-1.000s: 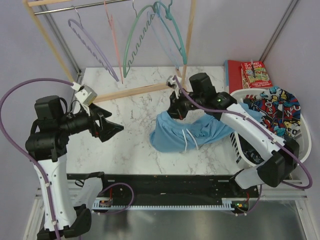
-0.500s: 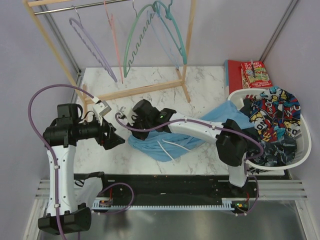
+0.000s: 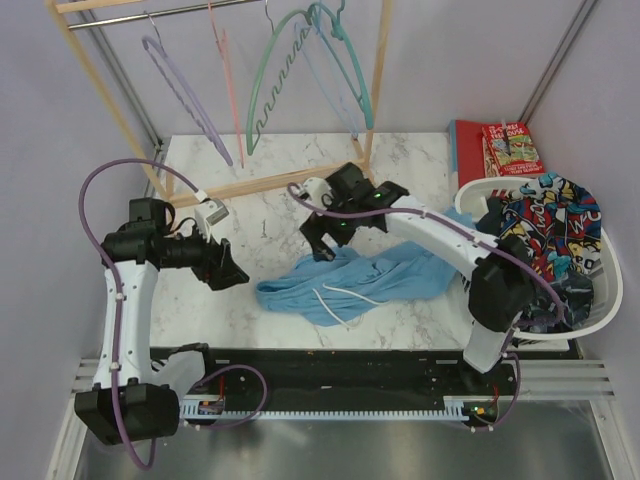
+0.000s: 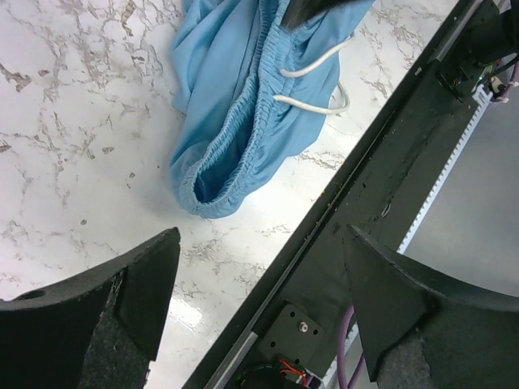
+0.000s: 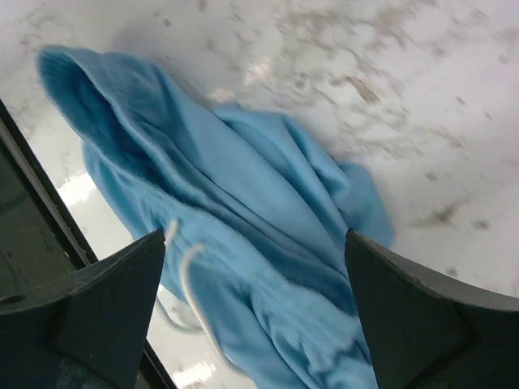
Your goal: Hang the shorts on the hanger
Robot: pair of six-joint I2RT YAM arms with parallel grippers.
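Note:
The right gripper shifts right in the top view next and lowers onto the waistband's end nearer the basket, which lies below on that side.
The light blue shorts (image 3: 345, 285) lie crumpled on the marble table, white drawstring (image 3: 335, 292) showing and the waistband end (image 4: 212, 174) pointing left. My right gripper (image 3: 322, 240) hovers open just above their back edge; blue cloth (image 5: 268, 243) fills the space below its fingers and nothing is gripped. My left gripper (image 3: 234, 271) stands open and empty a little to the left of the waistband, over the marble table (image 4: 261, 243). The teal hanger (image 3: 358, 75) hangs by its hook on the rack at the back.
A green wavy-edged hanger (image 3: 262, 90), a pale blue one and a lilac one (image 3: 185, 95) share the wooden rack (image 3: 270, 183). A white basket (image 3: 612, 285) of cartoon-print clothes stands at the right, with red books (image 3: 505, 148) behind it. A black rail (image 3: 330, 368) lines the front edge.
My right gripper dragged the shorts leftward out of the basket side, then opened and drew back up and right. The shorts now lie loose on the table. My left gripper moved down.

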